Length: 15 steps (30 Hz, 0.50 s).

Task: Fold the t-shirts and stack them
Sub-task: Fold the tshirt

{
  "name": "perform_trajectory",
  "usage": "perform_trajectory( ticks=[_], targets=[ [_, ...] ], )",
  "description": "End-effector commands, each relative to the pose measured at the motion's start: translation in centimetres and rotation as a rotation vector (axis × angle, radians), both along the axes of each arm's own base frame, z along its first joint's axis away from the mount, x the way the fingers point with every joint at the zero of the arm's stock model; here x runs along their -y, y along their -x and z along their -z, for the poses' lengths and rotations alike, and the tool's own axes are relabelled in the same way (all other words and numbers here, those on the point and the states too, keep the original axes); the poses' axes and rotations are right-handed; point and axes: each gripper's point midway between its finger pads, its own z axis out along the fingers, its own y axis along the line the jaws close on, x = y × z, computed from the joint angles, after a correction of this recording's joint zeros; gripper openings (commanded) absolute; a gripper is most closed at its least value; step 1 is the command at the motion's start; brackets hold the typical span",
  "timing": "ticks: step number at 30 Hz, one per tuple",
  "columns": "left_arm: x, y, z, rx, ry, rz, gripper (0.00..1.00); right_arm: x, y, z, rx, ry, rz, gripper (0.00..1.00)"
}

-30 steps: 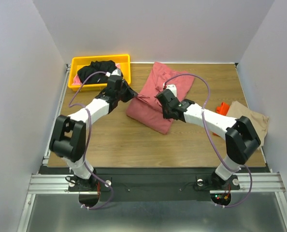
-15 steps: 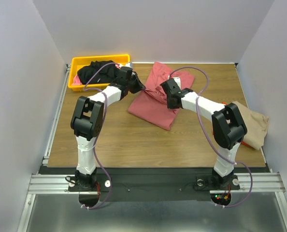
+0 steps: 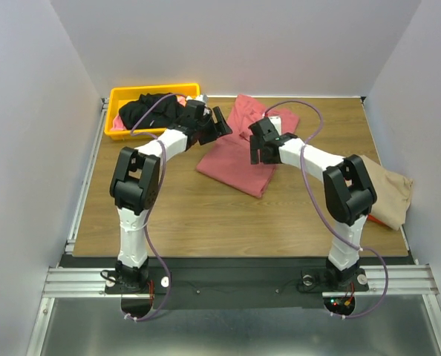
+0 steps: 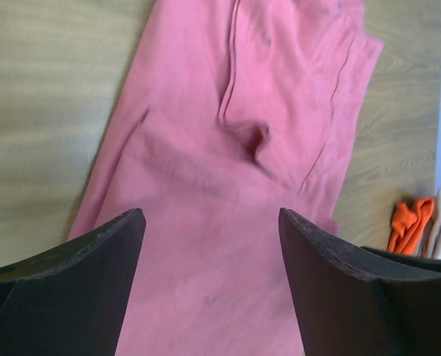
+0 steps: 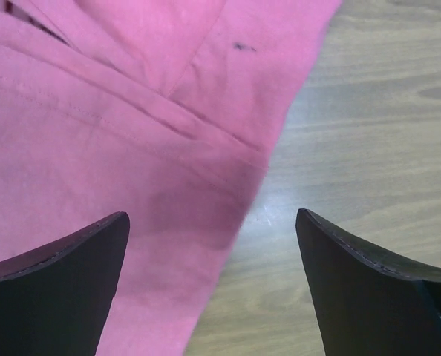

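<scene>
My left gripper moves back and down to the shirt's bin-side near corner next, since its fingers span only flat cloth.
A large dusty-red t-shirt (image 3: 235, 159) lies folded on the wooden table, toward the back middle. My left gripper (image 3: 220, 123) hovers open over the shirt's left upper part; in the left wrist view its jaws (image 4: 211, 215) stand wide with only red cloth (image 4: 228, 148) below. My right gripper (image 3: 262, 153) is open over the shirt's right edge, and the right wrist view (image 5: 213, 215) shows cloth (image 5: 94, 133) under one finger and bare wood under the other. A black t-shirt (image 3: 150, 110) is heaped in the bin. A tan t-shirt (image 3: 393, 194) lies at the right edge.
The yellow plastic bin (image 3: 154, 88) sits at the back left with some pink cloth (image 3: 119, 121) under the black shirt. An orange cloth (image 4: 410, 222) lies beside the tan shirt. White walls close in the table on three sides.
Both arms carried the red shirt's near part toward the back, folding it over. Both grippers, shut on the cloth before, have now opened and let it go.
</scene>
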Motion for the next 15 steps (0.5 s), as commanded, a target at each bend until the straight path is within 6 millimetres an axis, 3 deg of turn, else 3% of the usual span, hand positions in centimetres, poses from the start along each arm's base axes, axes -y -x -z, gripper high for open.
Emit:
perform_trajectory(
  ticks=[1, 2, 4, 5, 6, 7, 8, 10, 15],
  targets=[
    [-0.8, 3.3, -6.3, 0.096, 0.02, 0.027, 0.85, -0.4, 0.6, -4.4, 0.087, -0.105, 0.003, 1.0],
    [-1.3, 3.8, -6.4, 0.097, 0.014, 0.011, 0.85, -0.5, 1.8, -3.5, 0.056, -0.116, -0.025, 1.0],
    [-2.3, 5.1, -6.0, 0.09, -0.003, -0.011, 0.85, -1.6, 3.3, -4.1, 0.05, -0.146, -0.108, 1.0],
    [-3.2, 6.5, -4.1, 0.048, -0.028, -0.025, 0.86, -2.4, 4.1, -3.7, 0.034, -0.162, -0.151, 1.0],
    [-4.3, 7.1, -4.6, 0.063, -0.046, -0.062, 0.87, -3.3, 5.7, -2.9, 0.008, -0.141, -0.213, 1.0],
    [-5.1, 8.3, -2.7, 0.021, -0.071, -0.08, 0.88, -3.7, 6.4, -2.9, 0.006, -0.139, -0.244, 1.0],
    [-5.9, 8.8, -2.8, 0.022, -0.08, -0.107, 0.88, -4.1, 6.9, -2.7, 0.008, -0.128, -0.261, 1.0],
    [-6.8, 10.1, -0.7, -0.029, -0.097, -0.127, 0.88, -5.2, 8.5, -1.4, -0.019, -0.101, -0.294, 1.0],
    [-7.7, 10.8, 3.0, -0.115, -0.124, -0.15, 0.79, -8.0, 10.4, 0.4, -0.071, -0.105, -0.368, 0.97]
  ],
)
